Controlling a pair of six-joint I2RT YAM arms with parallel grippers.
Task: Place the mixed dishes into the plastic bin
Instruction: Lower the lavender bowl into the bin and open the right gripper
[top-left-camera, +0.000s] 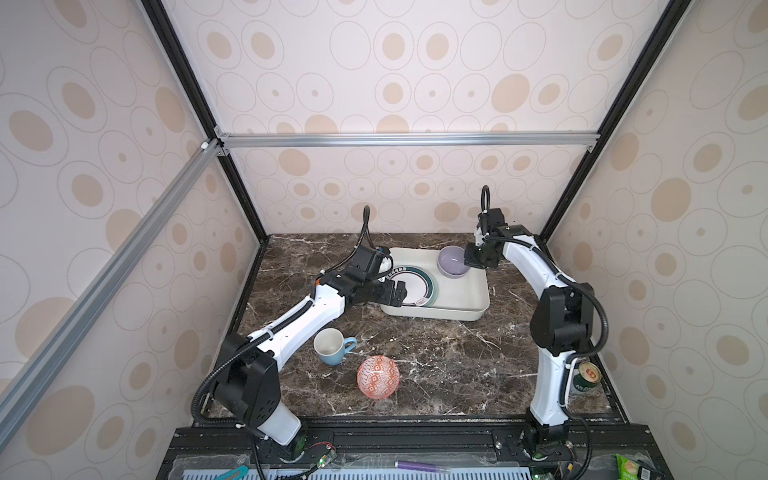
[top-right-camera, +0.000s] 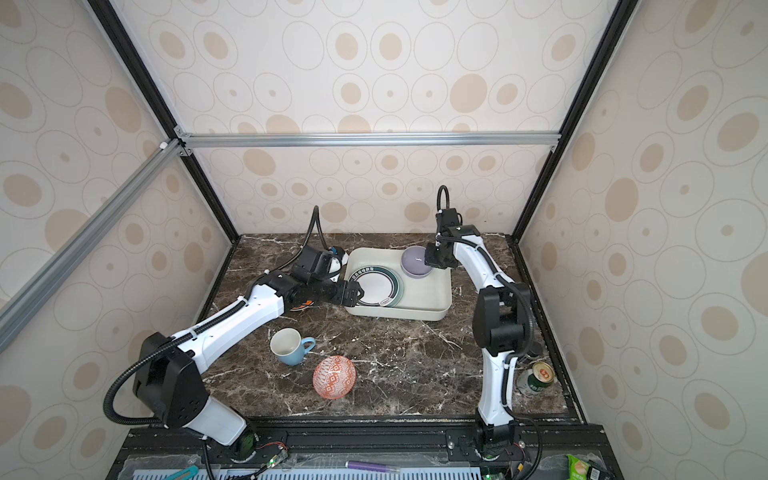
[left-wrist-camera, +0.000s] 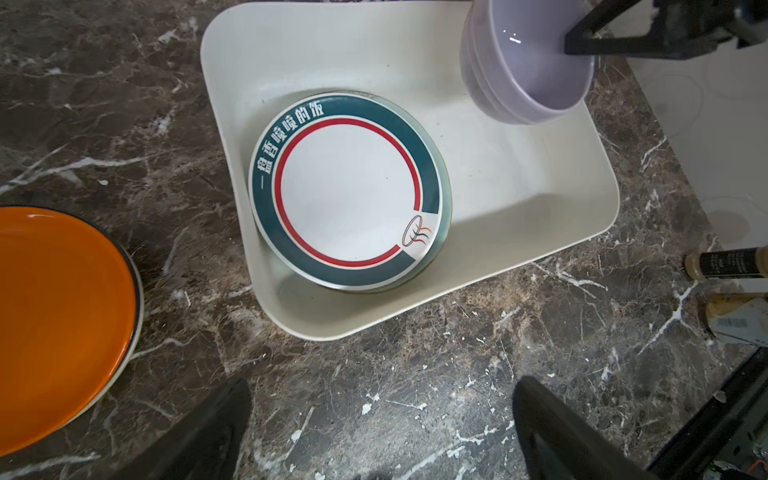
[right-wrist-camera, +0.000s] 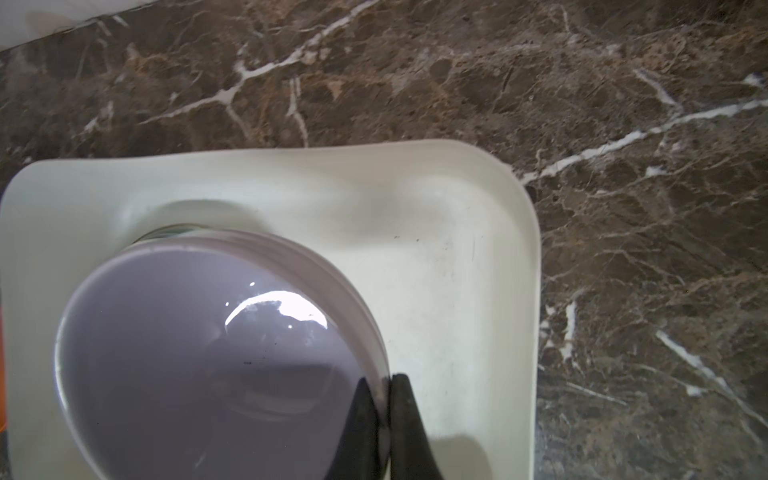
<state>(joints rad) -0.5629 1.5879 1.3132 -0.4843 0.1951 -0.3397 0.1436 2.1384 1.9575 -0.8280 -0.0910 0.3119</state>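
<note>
The bowl in my right gripper goes down into the bin's bare far corner (right-wrist-camera: 428, 244) next, away from the stacked plates. The gripper then releases the bowl's rim.
The white plastic bin (top-left-camera: 467, 296) (top-right-camera: 432, 293) stands at the back of the marble table. In it lies a white plate with a teal ring (left-wrist-camera: 349, 191) (top-left-camera: 409, 286), on top of another plate. My right gripper (right-wrist-camera: 380, 380) (top-left-camera: 471, 262) is shut on the rim of the lilac bowl (right-wrist-camera: 187, 353) (top-left-camera: 451, 262) (left-wrist-camera: 498, 83), which hangs tilted over the bin's far right corner (right-wrist-camera: 436, 249). My left gripper (left-wrist-camera: 382, 390) (top-left-camera: 395, 293) is open and holds nothing, just outside the bin's front wall, near its left corner. On the table lie an orange plate (left-wrist-camera: 54, 324), a blue mug (top-left-camera: 330, 347) and a red-white patterned bowl (top-left-camera: 378, 377).
A green drink can (top-left-camera: 586, 376) (top-right-camera: 536, 378) stands at the front right, beside the right arm's base. The mug (top-right-camera: 291, 345) and patterned bowl (top-right-camera: 333, 377) sit at the front, left of the middle. Patterned walls close in the table on three sides.
</note>
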